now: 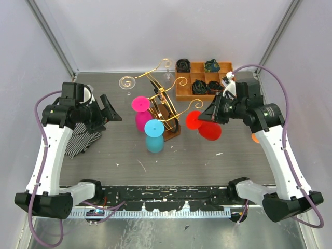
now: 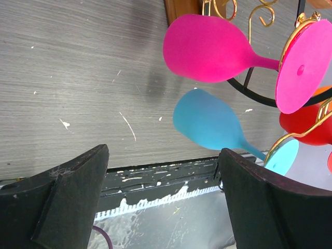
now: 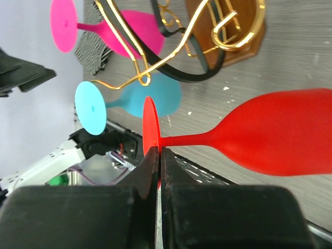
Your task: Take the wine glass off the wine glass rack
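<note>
The red bowl hangs below its foot, so my right gripper should swing away from the rack (image 1: pixel 165 101), turn over and lower to release on the tabletop beside the tray.
The gold wire wine glass rack (image 1: pixel 165 101) stands on its brown wooden base (image 1: pixel 173 130) at mid-table. My right gripper (image 1: pixel 206 118) is shut on the round foot of a red wine glass (image 1: pixel 209 130). It holds the glass upside down just right of the rack. In the right wrist view, the foot sits pinched between my fingers (image 3: pixel 158 153), the red bowl (image 3: pixel 282 132) points right, and the gold scroll end (image 3: pixel 143 80) is just above the foot. A pink glass (image 1: pixel 142 120) and a blue glass (image 1: pixel 154 141) hang on the rack. My left gripper (image 1: pixel 111 111) is open and empty, left of the rack.
An orange-brown wooden compartment tray (image 1: pixel 182 89) with dark items stands at the back right. A clear glass (image 1: pixel 127 82) is at the rack's far left arm. A striped cloth (image 1: pixel 82 139) lies under the left arm. The pink glass (image 2: pixel 207 47) and the blue glass (image 2: pixel 206 120) lie ahead of my left gripper (image 2: pixel 163 155).
</note>
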